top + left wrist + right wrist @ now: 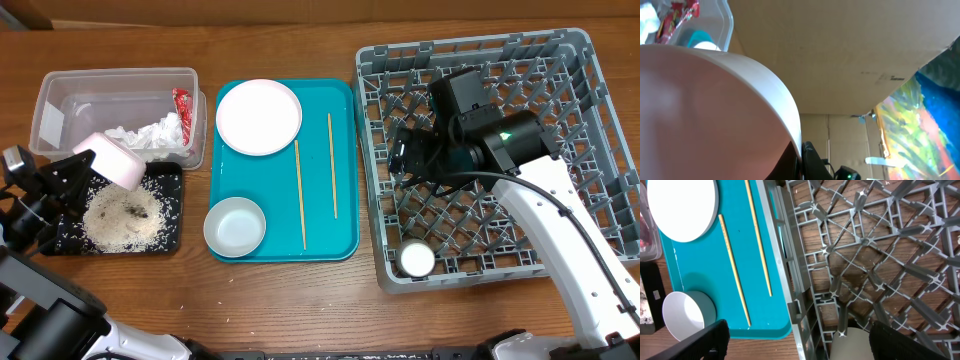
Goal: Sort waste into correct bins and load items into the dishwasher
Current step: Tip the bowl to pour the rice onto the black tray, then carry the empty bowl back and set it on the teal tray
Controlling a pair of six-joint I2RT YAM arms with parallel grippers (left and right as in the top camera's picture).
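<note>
I need to swing my left gripper to the right in the overhead view and down, then let go of the levelled bowl beside the plate, where the teal tray has room.
My left gripper (82, 168) is shut on the rim of a pale pink bowl (115, 160), held tilted over the black tray (176, 222) and its pile of rice scraps (120, 218). In the left wrist view the bowl (705, 110) fills the lower left of the frame, clamped by the jaw (801, 159). The clear tub (115, 75) holds white tissue (150, 133) and the red wrapper (183, 112). My right gripper (405, 150) is open and empty over the grey dish rack (590, 130); its fingers (800, 345) hang well above it, just in from the rack's left edge. A small white cup (416, 260) stands in the rack's front left corner.
The teal tray (345, 240) holds a white plate (259, 116), a pale grey-green bowl (235, 226) and two chopsticks (299, 195) (332, 165). The right wrist view shows the plate (682, 205), bowl (685, 322), chopsticks (735, 270) and cup (855, 345).
</note>
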